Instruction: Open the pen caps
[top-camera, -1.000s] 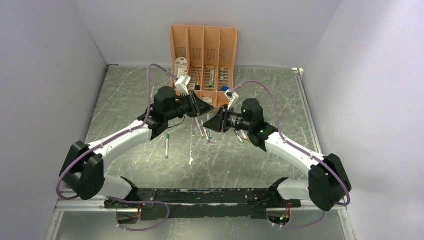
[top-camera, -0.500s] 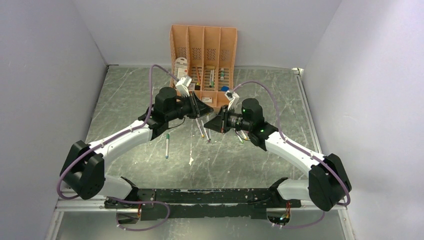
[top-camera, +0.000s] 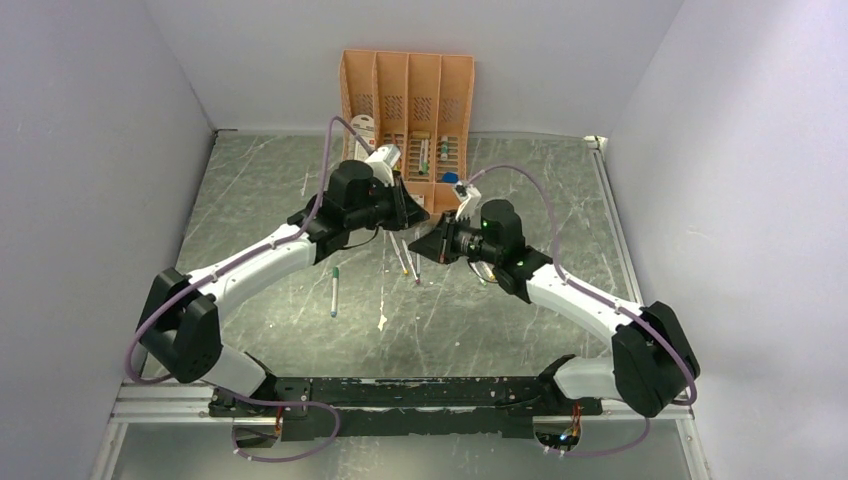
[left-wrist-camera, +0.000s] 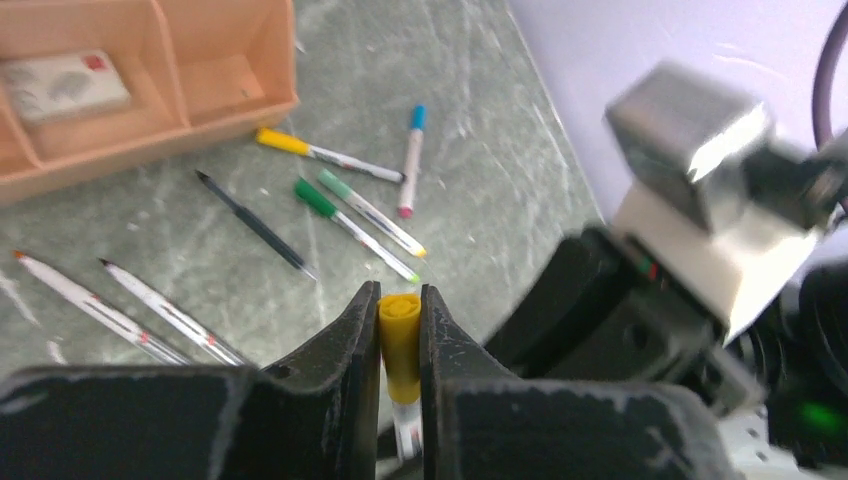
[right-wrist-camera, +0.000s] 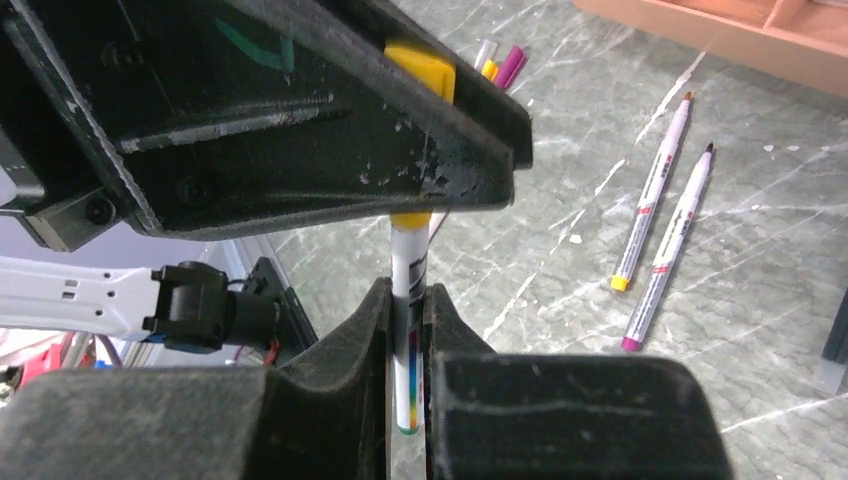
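Observation:
The loose caps lie in a group, so my left gripper will next move away from the barrel (right-wrist-camera: 411, 262) and down to the tabletop beside the purple cap and release its yellow cap.
Both grippers meet above the table's middle on one pen. My left gripper (top-camera: 415, 216) (left-wrist-camera: 400, 318) is shut on the pen's yellow cap (left-wrist-camera: 400, 345). My right gripper (top-camera: 427, 241) (right-wrist-camera: 408, 312) is shut on the same pen's white barrel (right-wrist-camera: 411, 262). The cap (right-wrist-camera: 410, 219) still sits against the barrel's end, partly hidden by the left fingers (right-wrist-camera: 300, 110). Two uncapped pens (right-wrist-camera: 655, 190) (right-wrist-camera: 676, 245) lie on the table beyond; they also show in the top view (top-camera: 408, 260). Loose purple and yellow caps (right-wrist-camera: 503, 65) lie further off.
The peach-orange organiser (top-camera: 406, 75) stands at the back with card packets inside. Several pens lie to the right of it, yellow (left-wrist-camera: 315, 152), blue-ended (left-wrist-camera: 411, 160), green (left-wrist-camera: 355, 228) and black (left-wrist-camera: 255, 222). A green-ended pen (top-camera: 334, 290) lies left of centre.
The left wrist has turned and its elbow has swung in toward the organiser, with the cap still gripped. The right gripper has shifted slightly and still holds the barrel.

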